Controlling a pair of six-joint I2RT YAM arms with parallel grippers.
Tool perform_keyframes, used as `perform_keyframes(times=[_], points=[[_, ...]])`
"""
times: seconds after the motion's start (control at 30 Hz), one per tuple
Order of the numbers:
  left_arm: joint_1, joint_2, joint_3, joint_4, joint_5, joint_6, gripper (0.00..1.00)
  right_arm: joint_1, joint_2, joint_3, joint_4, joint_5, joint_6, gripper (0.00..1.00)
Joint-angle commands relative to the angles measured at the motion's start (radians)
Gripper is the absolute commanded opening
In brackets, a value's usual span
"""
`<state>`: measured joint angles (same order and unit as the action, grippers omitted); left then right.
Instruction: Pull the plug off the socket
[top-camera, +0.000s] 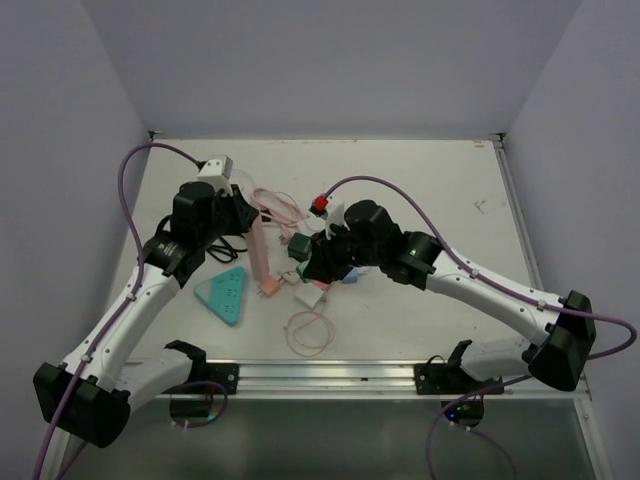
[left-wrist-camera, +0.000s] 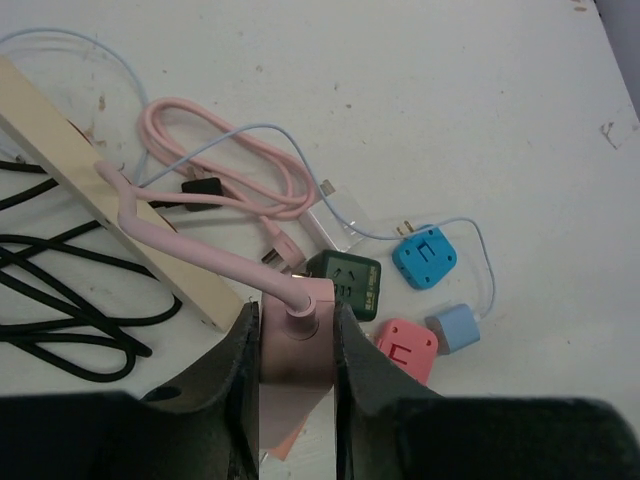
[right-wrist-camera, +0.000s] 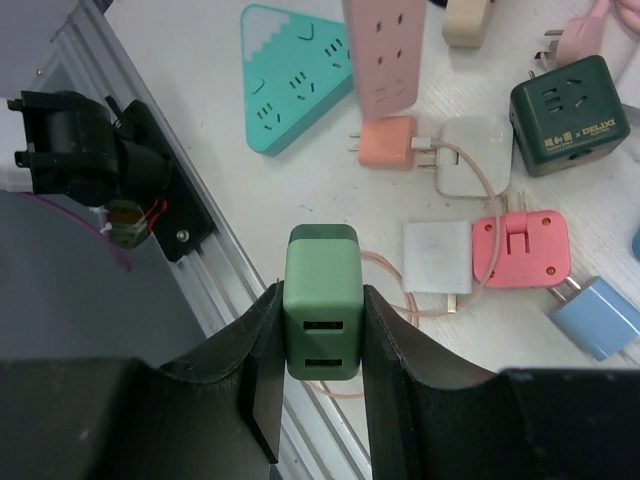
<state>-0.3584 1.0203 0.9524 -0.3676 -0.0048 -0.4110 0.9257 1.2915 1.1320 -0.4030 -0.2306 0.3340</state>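
Observation:
The tabletop beside the light blue charger is bare, so my right gripper should next move away from the pink power strip (top-camera: 259, 250), down there, and release the green plug.
My left gripper (left-wrist-camera: 297, 345) is shut on the cable end of the pink power strip (left-wrist-camera: 297, 320). In the top view the left gripper (top-camera: 243, 217) holds that strip (top-camera: 259, 250), which runs toward the near edge. My right gripper (right-wrist-camera: 322, 330) is shut on a light green USB plug (right-wrist-camera: 322, 300) and holds it above the middle of the table, among the scattered adapters. The plug is apart from the pink strip (right-wrist-camera: 385, 55), whose sockets show empty at the top of the right wrist view. In the top view the right gripper (top-camera: 318, 265) is just right of the strip.
A teal triangular strip (top-camera: 224, 295) lies left of the pink one. Around it lie a dark green cube socket (right-wrist-camera: 568, 115), a red cube (right-wrist-camera: 520, 248), a blue cube (left-wrist-camera: 425, 257), a light blue charger (right-wrist-camera: 595, 318), white adapters (right-wrist-camera: 436, 255), a beige strip (left-wrist-camera: 110, 190), black cables (left-wrist-camera: 60, 300) and the front rail (top-camera: 330, 375).

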Motion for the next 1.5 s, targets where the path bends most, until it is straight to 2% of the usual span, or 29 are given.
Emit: perform_keyframes(times=[0.0, 0.17, 0.33, 0.43, 0.63, 0.77, 0.87, 0.9, 0.97, 1.0, 1.1, 1.17, 1.3, 1.47], points=[[0.001, -0.038, 0.002, 0.048, 0.051, -0.037, 0.0, 0.004, 0.043, 0.057, 0.039, -0.033, 0.019, 0.0], [0.001, -0.046, -0.001, 0.033, 0.034, -0.031, 0.0, 0.004, 0.078, 0.083, 0.038, -0.01, 0.008, 0.0], [0.001, -0.066, 0.009, 0.021, 0.025, -0.022, 0.0, -0.008, 0.094, 0.068, -0.029, 0.177, 0.02, 0.0], [0.001, -0.075, 0.014, 0.012, 0.023, -0.017, 0.0, -0.068, 0.101, 0.028, -0.05, 0.214, 0.075, 0.0], [0.001, -0.083, 0.009, -0.011, 0.043, -0.017, 0.0, -0.215, 0.115, -0.126, 0.052, 0.11, 0.2, 0.0], [0.001, -0.1, 0.011, -0.016, 0.052, -0.022, 0.0, -0.229, 0.17, -0.19, 0.141, 0.044, 0.229, 0.0], [-0.001, -0.104, 0.019, -0.019, 0.039, -0.025, 0.0, -0.24, 0.221, -0.215, 0.217, 0.013, 0.266, 0.1], [0.001, -0.103, 0.022, -0.019, 0.028, -0.028, 0.0, -0.245, 0.239, -0.218, 0.228, 0.01, 0.272, 0.23], [0.001, -0.1, 0.028, -0.016, 0.025, -0.035, 0.0, -0.251, 0.246, -0.221, 0.242, 0.016, 0.278, 0.39], [0.001, -0.097, 0.031, -0.013, 0.025, -0.037, 0.0, -0.254, 0.241, -0.219, 0.239, 0.034, 0.278, 0.55], [0.003, -0.072, 0.046, -0.007, 0.011, -0.046, 0.0, -0.264, 0.22, -0.202, 0.193, 0.079, 0.26, 0.78], [0.003, -0.043, 0.06, 0.002, -0.016, -0.049, 0.0, -0.265, 0.181, -0.181, 0.137, 0.103, 0.232, 0.88], [0.015, 0.018, 0.089, 0.048, -0.038, -0.055, 0.0, -0.266, 0.069, -0.155, 0.037, 0.175, 0.179, 0.98], [0.073, 0.144, 0.137, 0.142, -0.001, -0.107, 0.0, -0.266, -0.093, -0.129, -0.072, 0.278, 0.117, 0.99]])
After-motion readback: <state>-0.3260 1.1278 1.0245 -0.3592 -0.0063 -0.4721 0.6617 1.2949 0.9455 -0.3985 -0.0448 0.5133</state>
